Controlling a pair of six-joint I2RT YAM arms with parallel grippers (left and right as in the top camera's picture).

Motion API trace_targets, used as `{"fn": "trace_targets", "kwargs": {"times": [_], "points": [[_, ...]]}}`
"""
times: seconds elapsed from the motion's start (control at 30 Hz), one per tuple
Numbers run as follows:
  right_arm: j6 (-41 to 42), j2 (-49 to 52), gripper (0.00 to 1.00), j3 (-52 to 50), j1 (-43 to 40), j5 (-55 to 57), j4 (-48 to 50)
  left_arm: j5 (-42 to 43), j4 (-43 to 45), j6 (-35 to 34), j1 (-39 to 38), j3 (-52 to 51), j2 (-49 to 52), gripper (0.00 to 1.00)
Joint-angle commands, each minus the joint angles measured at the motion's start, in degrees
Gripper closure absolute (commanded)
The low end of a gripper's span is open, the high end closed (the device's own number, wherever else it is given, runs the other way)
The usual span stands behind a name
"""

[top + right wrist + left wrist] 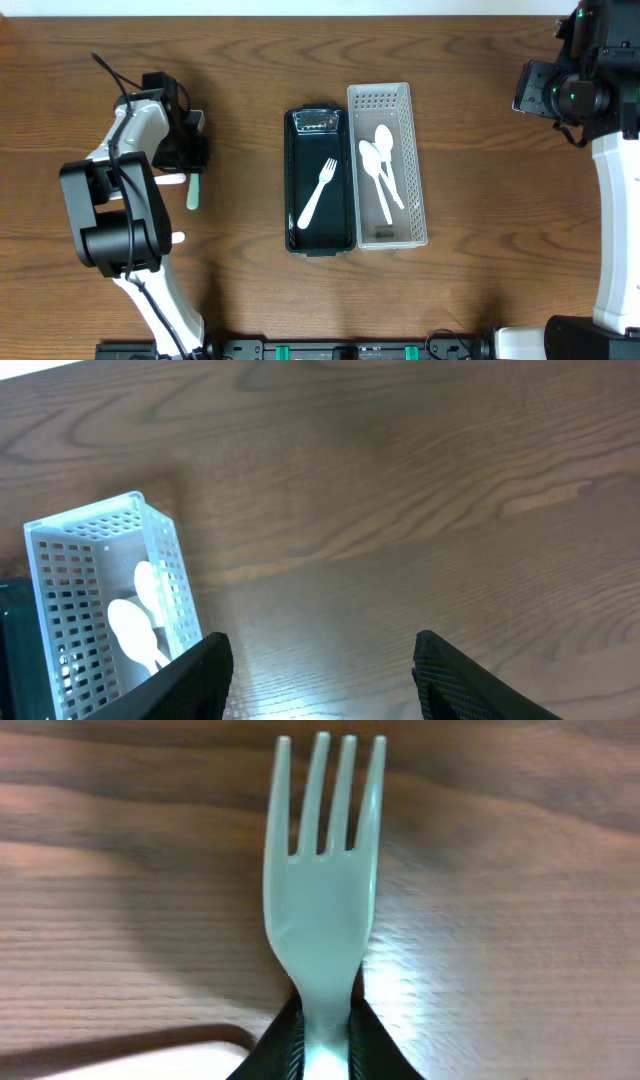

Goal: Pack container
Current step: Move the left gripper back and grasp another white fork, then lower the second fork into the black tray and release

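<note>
My left gripper will next lift the fork over the black container (292, 180) and then lower it beside the white fork (318, 192), because the neighbouring basket has only spoons in it.
My left gripper (191, 158) is shut on the handle of a pale green plastic fork (193, 192) at the left of the table. In the left wrist view the fork (322, 910) points away from the jaws (322, 1055), tines forward, just over the wood. A black container (292, 180) stands in the middle with a white fork (318, 192) lying in it. My right gripper (325, 670) is open and empty above bare table at the far right (533, 88).
A white perforated basket (415, 150) stands against the container's right side and holds white spoons (381, 162). It also shows in the right wrist view (60, 560). Pale utensil ends (172, 180) poke out from under my left arm.
</note>
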Motion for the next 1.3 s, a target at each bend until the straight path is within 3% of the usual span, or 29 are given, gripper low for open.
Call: {"fn": "trace_targets", "kwargs": {"times": [0.0, 0.3, 0.43, 0.63, 0.83, 1.27], "points": [[-0.8, 0.3, 0.38, 0.1, -0.4, 1.2, 0.0, 1.5, -2.4, -0.3, -2.3, 0.9, -0.3, 0.94], [-1.5, 0.3, 0.38, 0.1, -0.5, 1.2, 1.1, 1.5, -14.6, -6.8, -10.3, 11.0, -13.5, 0.94], [-1.9, 0.3, 0.39, 0.1, -0.8, 1.2, 1.1, 1.5, -17.5, -13.2, -16.0, 14.6, -21.6, 0.94], [-1.9, 0.3, 0.38, 0.1, -0.8, 1.2, 0.9, 1.5, -17.2, -28.4, -27.4, 14.8, -28.4, 0.94], [-1.9, 0.3, 0.39, 0.1, -0.8, 1.2, 0.5, 1.5, -13.2, -36.4, -36.6, 12.0, -26.2, 0.94], [-1.9, 0.3, 0.39, 0.1, -0.8, 1.2, -0.9, 1.0, -8.1, -35.8, -40.3, 7.3, -7.3, 0.94]]}}
